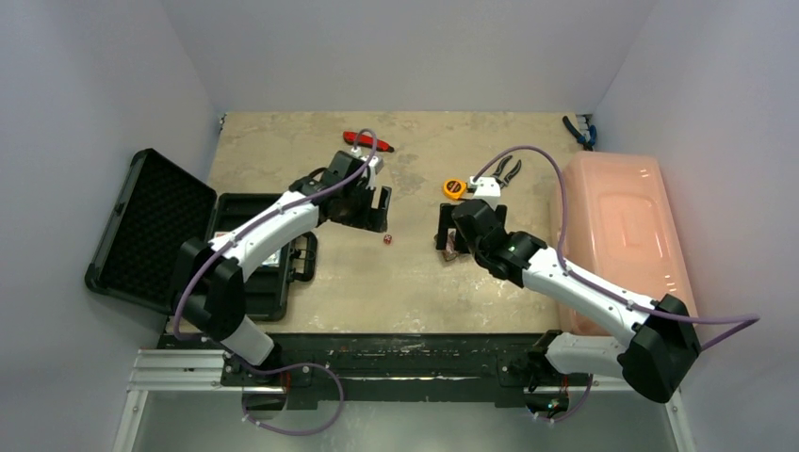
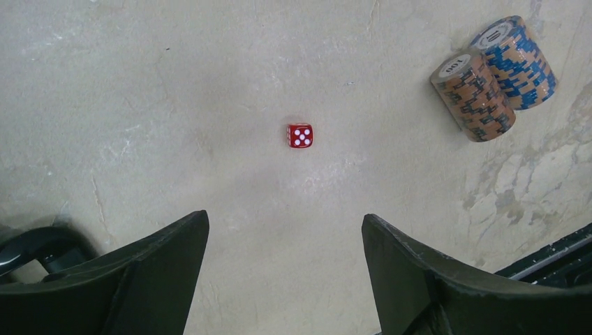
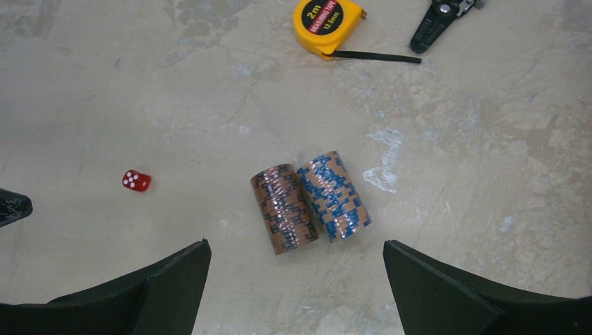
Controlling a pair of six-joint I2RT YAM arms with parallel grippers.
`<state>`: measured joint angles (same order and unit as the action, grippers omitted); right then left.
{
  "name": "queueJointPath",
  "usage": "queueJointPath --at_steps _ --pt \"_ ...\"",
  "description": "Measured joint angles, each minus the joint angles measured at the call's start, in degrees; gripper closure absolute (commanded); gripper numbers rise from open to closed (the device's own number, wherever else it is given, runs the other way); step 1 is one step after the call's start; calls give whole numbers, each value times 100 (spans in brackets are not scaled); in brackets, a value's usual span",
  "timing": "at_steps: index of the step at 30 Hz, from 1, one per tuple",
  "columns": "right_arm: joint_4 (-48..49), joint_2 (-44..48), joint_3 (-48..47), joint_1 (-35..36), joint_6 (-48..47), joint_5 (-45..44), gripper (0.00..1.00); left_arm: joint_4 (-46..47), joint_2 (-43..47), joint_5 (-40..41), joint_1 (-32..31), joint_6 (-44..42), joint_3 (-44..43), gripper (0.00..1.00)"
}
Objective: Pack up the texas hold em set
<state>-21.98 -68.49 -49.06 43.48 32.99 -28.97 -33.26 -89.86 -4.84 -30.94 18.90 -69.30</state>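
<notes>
My left gripper lowers next, moving to the right in the top view, and closes across the die's sides, since bare tabletop surrounds the small red die [image 1: 387,239] [image 2: 299,135].
Two striped chip rolls lie side by side on the table, one brown [image 3: 285,208] and one blue [image 3: 334,197]; they also show in the left wrist view, brown [image 2: 473,96] and blue [image 2: 514,63]. My right gripper [image 3: 297,248] is open and empty just above and before them. A small red die [image 2: 299,135] lies ahead of my left gripper [image 2: 285,223], which is open and empty. The black case [image 1: 151,226] lies open at the table's left edge. I see no clear discs or card decks.
A yellow tape measure [image 3: 328,24] and black pliers [image 3: 440,17] lie beyond the chip rolls. A red-handled tool [image 1: 367,141] lies at the back. A translucent pink bin [image 1: 617,235] stands upside down on the right, and blue-handled pliers [image 1: 579,132] lie in the back right corner.
</notes>
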Motion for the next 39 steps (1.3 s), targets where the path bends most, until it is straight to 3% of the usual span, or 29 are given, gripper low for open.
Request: queueJointPath --at_steps 17,39 --pt "-92 31 87 -232 197 -157 1 -24 -1113 590 -557 184 -549 27" --pt "-129 26 87 -236 197 -153 1 87 -1773 789 -601 474 -625 40"
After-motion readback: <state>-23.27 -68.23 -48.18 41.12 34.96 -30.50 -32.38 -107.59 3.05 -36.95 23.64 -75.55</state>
